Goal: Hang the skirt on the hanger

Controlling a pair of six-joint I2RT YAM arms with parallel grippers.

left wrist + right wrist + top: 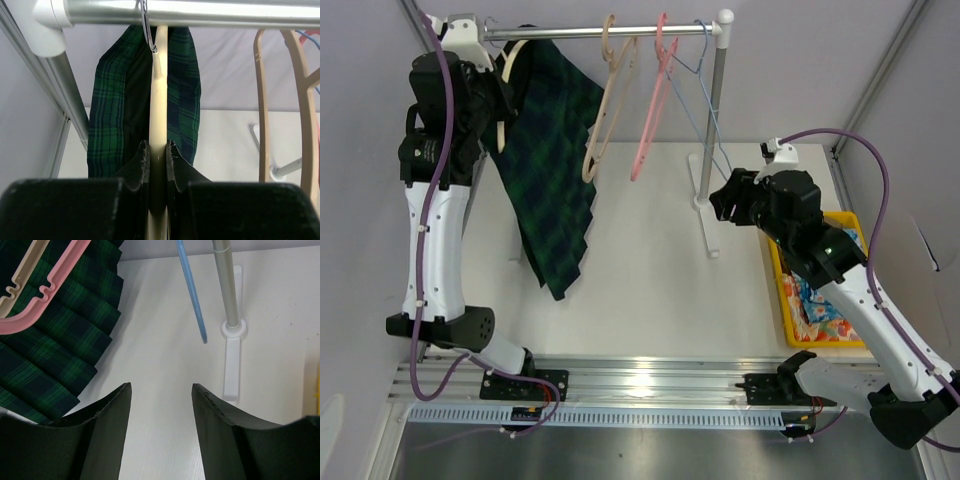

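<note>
I will next slide the hanger along the bar toward the white corner joint [51, 20] with my left gripper and let go of the hanger's cream body there, since the hanger's wire hook [146, 30] crosses the bar.
The dark green and navy plaid skirt [555, 170] hangs draped over the pale cream hanger [159, 100], its pleated hem reaching down to the table. Its wire hook [146, 30] sits at the silver rail [200, 12] near the left end. My left gripper [158, 145] is shut on the hanger's cream body, with plaid fabric on both sides of it. In the top view the left gripper [495, 85] is up beside the rail. My right gripper [161, 386] stands open and empty over bare table, right of the skirt's hem [60, 340].
A tan hanger [605, 100] and a pink hanger [652, 110] hang mid-rail, with a thin blue wire hanger [705, 90] by the rack's post [718, 110]. The post's white foot [232, 365] lies ahead of the right gripper. A yellow bin [785, 290] holds floral cloth [820, 310].
</note>
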